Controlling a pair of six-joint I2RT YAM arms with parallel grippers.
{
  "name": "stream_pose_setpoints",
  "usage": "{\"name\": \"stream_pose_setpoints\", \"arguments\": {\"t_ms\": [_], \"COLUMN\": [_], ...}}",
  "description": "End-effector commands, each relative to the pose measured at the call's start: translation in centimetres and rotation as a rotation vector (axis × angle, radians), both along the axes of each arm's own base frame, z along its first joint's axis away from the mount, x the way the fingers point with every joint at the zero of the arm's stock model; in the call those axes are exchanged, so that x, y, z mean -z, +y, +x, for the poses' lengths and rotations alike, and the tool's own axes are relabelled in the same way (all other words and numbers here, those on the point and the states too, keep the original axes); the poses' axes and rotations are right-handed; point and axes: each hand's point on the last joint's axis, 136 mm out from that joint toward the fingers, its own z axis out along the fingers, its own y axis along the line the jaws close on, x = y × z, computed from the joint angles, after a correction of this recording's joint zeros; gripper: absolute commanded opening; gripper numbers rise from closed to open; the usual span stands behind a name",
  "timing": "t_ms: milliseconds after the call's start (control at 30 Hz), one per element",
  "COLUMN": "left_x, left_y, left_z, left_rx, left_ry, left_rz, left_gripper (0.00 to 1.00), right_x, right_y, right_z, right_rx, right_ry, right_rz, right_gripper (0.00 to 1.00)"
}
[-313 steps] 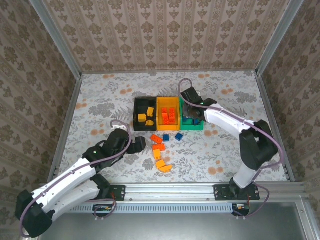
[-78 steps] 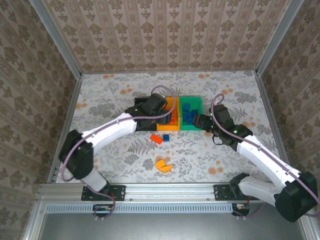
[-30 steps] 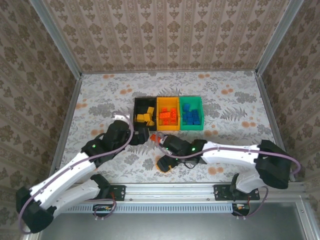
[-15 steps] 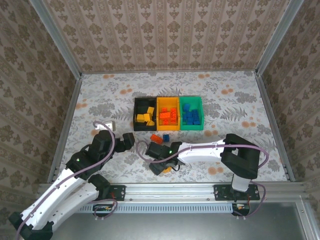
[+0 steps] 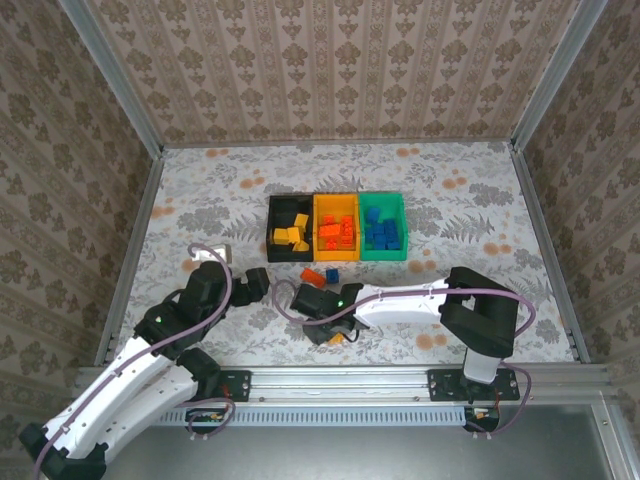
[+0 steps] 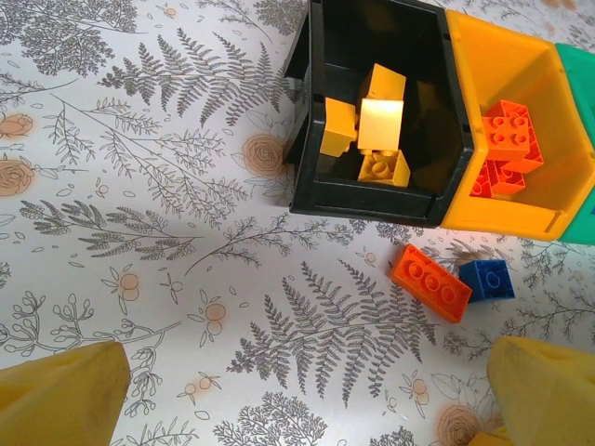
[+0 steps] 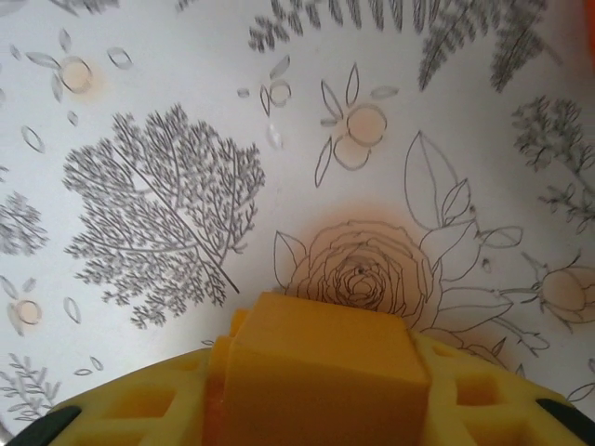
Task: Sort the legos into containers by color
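Observation:
My right gripper lifts the yellow-orange lego next, then carries it outward to get it over the black bin [image 6: 372, 200] holding yellow legos.
My right gripper [image 5: 328, 328] is low over the table, shut on a yellow-orange lego [image 7: 321, 367] that sits between its yellow pads [image 7: 121, 413]. A bit of yellow-orange [image 5: 338, 338] shows beside it from above. My left gripper [image 5: 262, 285] is open with nothing in it, its fingers [image 6: 56, 395] wide apart above bare table. A red-orange lego [image 6: 429, 282] and a blue lego [image 6: 487, 280] lie in front of the bins. The black bin [image 6: 372, 200] holds yellow legos, the orange bin [image 6: 502, 218] red-orange ones, the green bin [image 5: 383, 256] blue ones.
The three bins stand in a row at the table's middle. Metal rails [image 5: 130, 250] and patterned walls close in the table on the left, right and back. The right arm [image 5: 410, 298] stretches leftward across the near part of the table.
Over the last second the left arm pulled back from the bins toward the near left. The right gripper came down onto the yellow-orange lego and has hardly moved since.

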Motion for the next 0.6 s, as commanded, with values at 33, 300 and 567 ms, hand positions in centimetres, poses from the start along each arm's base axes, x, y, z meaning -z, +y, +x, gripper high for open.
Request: {"name": "stream_pose_setpoints", "arguments": {"t_ms": [33,300,567], "left_x": [0.7,1.5,2.3], "left_y": [0.0,-0.2,-0.5], "left_z": [0.1,0.0,-0.2], "left_rx": [-0.013,-0.012,0.002], "left_ry": [0.011,0.022,0.048], "left_rz": [-0.02,-0.028,-0.034], "left_gripper": [1.0,1.0,1.0], "right_x": [-5.1,-11.5,-11.6], "right_y": [0.8,2.1,3.8], "right_z": [2.6,9.7,19.2], "right_rx": [0.042,0.132,0.286], "right_ry": [-0.094,-0.143,-0.144], "right_rz": [0.146,0.301,0.311], "right_gripper": [0.35,0.35,0.36]}}
